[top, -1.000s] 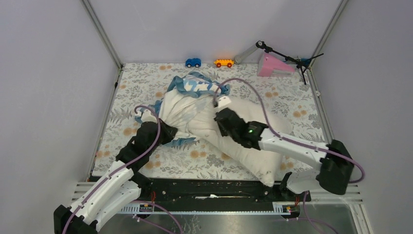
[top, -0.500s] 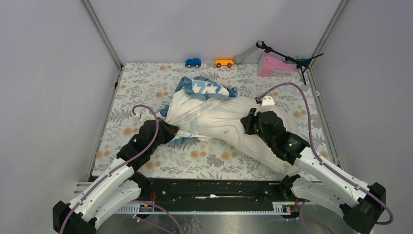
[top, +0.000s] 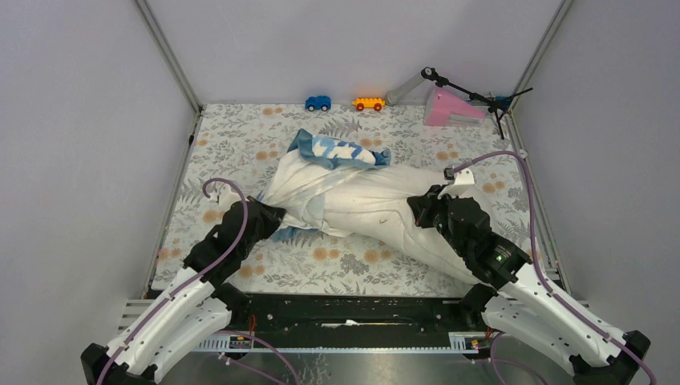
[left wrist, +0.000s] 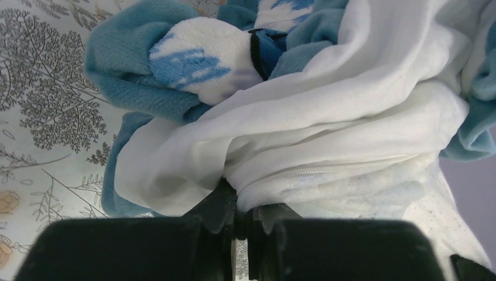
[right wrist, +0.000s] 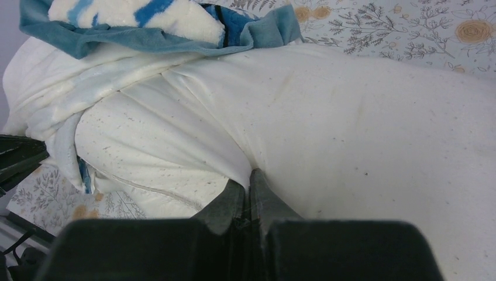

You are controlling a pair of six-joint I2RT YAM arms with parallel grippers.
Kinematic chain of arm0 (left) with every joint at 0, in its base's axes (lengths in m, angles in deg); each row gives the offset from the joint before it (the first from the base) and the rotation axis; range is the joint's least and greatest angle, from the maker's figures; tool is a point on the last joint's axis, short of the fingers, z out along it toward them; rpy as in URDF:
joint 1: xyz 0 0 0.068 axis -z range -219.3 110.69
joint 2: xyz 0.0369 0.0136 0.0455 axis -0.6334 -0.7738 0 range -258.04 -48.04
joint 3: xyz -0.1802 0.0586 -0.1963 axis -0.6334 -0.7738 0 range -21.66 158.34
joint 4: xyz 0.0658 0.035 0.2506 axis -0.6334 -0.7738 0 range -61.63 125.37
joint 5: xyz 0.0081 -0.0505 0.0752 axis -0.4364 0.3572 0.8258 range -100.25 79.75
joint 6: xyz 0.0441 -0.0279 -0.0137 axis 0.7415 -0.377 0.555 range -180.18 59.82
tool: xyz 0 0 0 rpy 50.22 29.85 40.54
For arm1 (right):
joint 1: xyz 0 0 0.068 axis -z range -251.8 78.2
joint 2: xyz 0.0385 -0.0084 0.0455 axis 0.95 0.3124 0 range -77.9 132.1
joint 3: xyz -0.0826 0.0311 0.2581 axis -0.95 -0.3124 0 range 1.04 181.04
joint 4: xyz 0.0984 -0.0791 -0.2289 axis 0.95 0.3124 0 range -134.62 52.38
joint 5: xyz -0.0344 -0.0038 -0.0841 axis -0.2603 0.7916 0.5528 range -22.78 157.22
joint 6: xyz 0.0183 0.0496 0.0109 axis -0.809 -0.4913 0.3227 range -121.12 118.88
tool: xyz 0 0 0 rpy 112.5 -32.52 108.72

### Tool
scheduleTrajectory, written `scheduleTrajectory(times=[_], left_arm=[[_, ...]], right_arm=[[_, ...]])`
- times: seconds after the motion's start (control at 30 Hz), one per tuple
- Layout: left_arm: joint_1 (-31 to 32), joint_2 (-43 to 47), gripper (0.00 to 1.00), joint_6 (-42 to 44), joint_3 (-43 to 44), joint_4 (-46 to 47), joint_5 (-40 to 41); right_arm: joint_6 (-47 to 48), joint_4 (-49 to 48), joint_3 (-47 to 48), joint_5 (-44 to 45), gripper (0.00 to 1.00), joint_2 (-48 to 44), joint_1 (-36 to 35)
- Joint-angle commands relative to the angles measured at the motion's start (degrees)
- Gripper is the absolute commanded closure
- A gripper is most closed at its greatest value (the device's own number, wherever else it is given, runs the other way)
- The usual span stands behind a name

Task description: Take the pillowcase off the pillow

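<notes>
The pillow's bare end lies to my gripper's right in the top view. My right gripper next needs to pull away from the pillowcase (top: 309,180), then let go of the pillow.
The pillowcase (top: 309,180) lies bunched at the table's middle left, white side out, with its blue print (top: 341,150) at the far end. It still wraps the left end of the cream-white pillow (top: 385,212), which stretches out to the right. My left gripper (top: 271,218) is shut on the pillowcase's white edge near a zip seam (left wrist: 327,170); the pinch also shows in the left wrist view (left wrist: 243,202). My right gripper (top: 418,210) is shut on a pinch of the pillow (right wrist: 380,117) in the right wrist view (right wrist: 250,178). There the pillowcase (right wrist: 134,35) lies beyond, up left.
The grey-and-orange floral table cloth (top: 240,136) covers the table. A blue toy car (top: 318,103) and an orange toy car (top: 368,103) stand at the back edge. A pink wedge (top: 447,110) and a black stand (top: 473,96) are at the back right. Walls close three sides.
My right gripper has moved right and toward the near edge, drawing the pillow further out of the pillowcase. The left gripper has held the pillowcase and shifted slightly left. The fabric is stretched flatter.
</notes>
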Motion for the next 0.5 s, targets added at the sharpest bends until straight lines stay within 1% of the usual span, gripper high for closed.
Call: scheduleTrajectory(times=[0.0, 0.1, 0.13, 0.2, 0.3, 0.4, 0.47], left_arm=[[-3.3, 1.0, 1.0, 11.6, 0.6, -1.9, 14.0], [-3.3, 1.8, 1.0, 20.6, 2.1, 3.6, 3.9], [-3.3, 2.2, 0.96, 22.5, 2.8, 4.8, 0.4], [-3.3, 3.4, 0.77, 26.5, 4.2, 8.2, -8.1], [-3.2, 2.7, 0.45, 27.4, 8.9, 7.6, -13.4], [-2.9, 0.1, 0.26, 29.0, 13.7, 5.0, -13.6], [-2.1, -1.7, 0.16, 30.9, 16.7, 4.2, -13.2]], right_arm=[[3.4, -1.5, 1.1, 16.9, 1.0, -3.0, 5.1], [4.8, -2.6, 1.6, 9.1, 1.0, -1.5, 5.1], [5.2, -2.7, 2.0, 6.8, 1.0, -0.5, 5.1], [5.8, -2.8, 2.7, 2.8, 1.0, 0.8, 5.1], [6.9, -3.4, 2.8, -1.5, 1.0, 1.9, 5.1], [7.2, -4.1, 2.4, -4.1, 1.0, 2.2, 5.1], [7.4, -4.2, 2.5, -5.3, 1.0, 2.8, 5.1]])
